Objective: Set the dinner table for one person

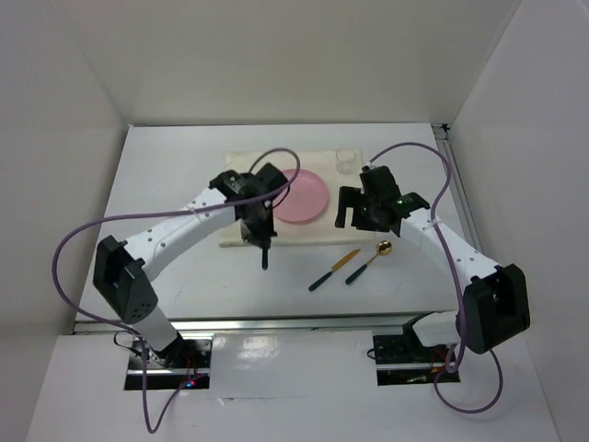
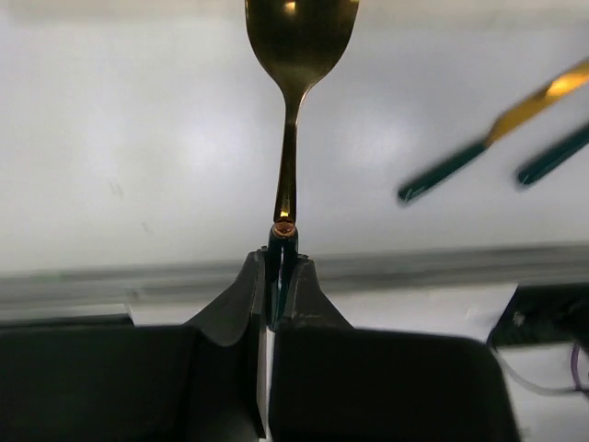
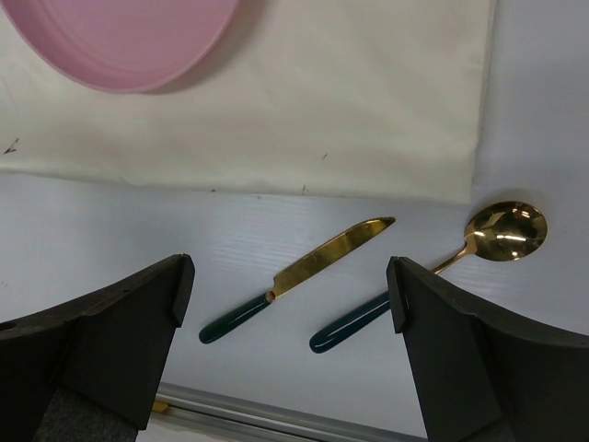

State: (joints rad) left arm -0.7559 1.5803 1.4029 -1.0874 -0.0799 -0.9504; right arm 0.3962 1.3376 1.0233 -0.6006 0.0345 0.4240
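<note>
The left gripper moves outward, to the left in the top view, and down onto the bare cloth beside the pink plate next, since that part of the cloth is empty.
My left gripper is shut on the dark green handle of a gold utensil. It holds the utensil above the front edge of the cream cloth. The utensil's head is cut off by the top of the left wrist view. My right gripper is open and empty, above the cloth's right edge. A gold knife and a gold spoon, both green-handled, lie on the white dinner table in front of the cloth. A pink plate sits on the cloth.
A small clear glass stands at the cloth's far right corner. White walls enclose the table on three sides. A metal rail runs along the near edge. The knife and the spoon handle show blurred in the left wrist view.
</note>
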